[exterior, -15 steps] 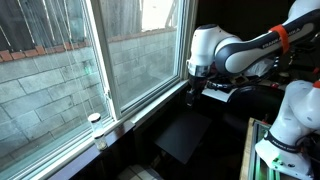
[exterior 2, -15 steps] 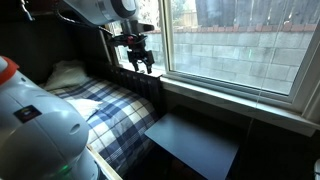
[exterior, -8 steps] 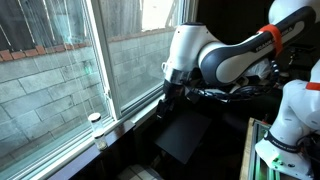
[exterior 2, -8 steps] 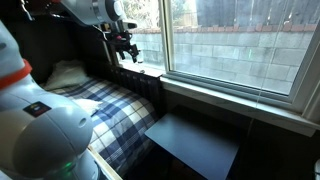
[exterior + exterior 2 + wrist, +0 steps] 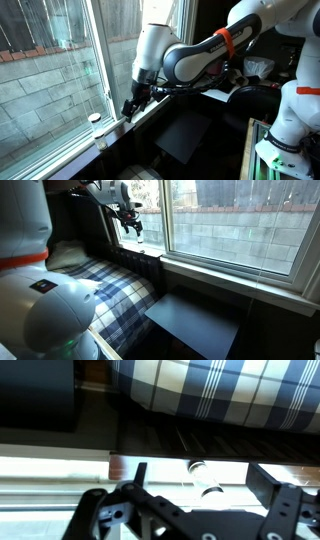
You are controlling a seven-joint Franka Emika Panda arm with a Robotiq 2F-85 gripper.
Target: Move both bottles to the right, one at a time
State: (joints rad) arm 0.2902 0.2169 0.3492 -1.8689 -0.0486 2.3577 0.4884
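Note:
I will next move my gripper outward along the sill, then down around the pale clear bottle, which is beyond my open fingers and in line with their gap.
A tiny bottle with a round white cap stands on the window sill, with something tan in its lower part. My gripper hangs over the sill a little to the right of it, open and empty. In the wrist view the pale clear bottle lies in line with the gap between my open fingers, beyond their tips. In an exterior view my gripper is at the far end of the sill; the clear bottle shows there, just below my fingers.
The window pane runs close along the sill. A dark flat board lies below the sill. A bed with a plaid cover lies beside it. White robot parts stand in the foreground.
My arm has travelled along the sill towards the bottle and risen slightly. The gripper has stayed open and empty. The bottle has not moved.

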